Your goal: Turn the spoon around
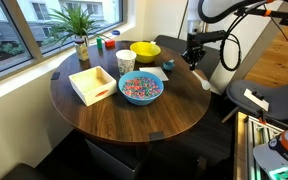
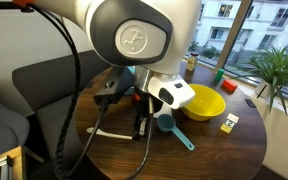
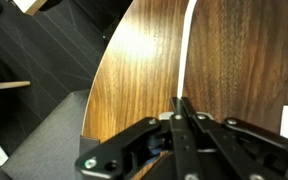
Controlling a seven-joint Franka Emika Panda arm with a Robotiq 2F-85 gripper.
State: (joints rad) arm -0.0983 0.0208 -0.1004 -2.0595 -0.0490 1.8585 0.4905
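The table's edge is close, so my gripper should sweep low across the table toward the blue bowl and let go of the spoon's handle on bare wood [image 1: 171,79] [image 3: 261,112] beside the white sheet.
The spoon [image 2: 109,133] is pale cream and lies near the table edge, close to the robot. It also shows in an exterior view [image 1: 206,81] as a pale shape by the rim. In the wrist view its thin handle [image 3: 185,50] runs straight out from between the fingertips. My gripper [image 3: 181,102] is shut on the end of that handle, fingers pressed together. It shows in both exterior views [image 1: 194,62] [image 2: 138,128], low over the table beside the teal scoop.
A blue bowl of sprinkles [image 1: 141,87], a white box [image 1: 91,83], a cup [image 1: 125,62], a yellow bowl [image 2: 204,103] and a teal scoop [image 2: 174,129] stand on the round wooden table [image 1: 134,118], and a potted plant stands by the window. The table edge and a dark chair [image 3: 44,130] lie close to the spoon.
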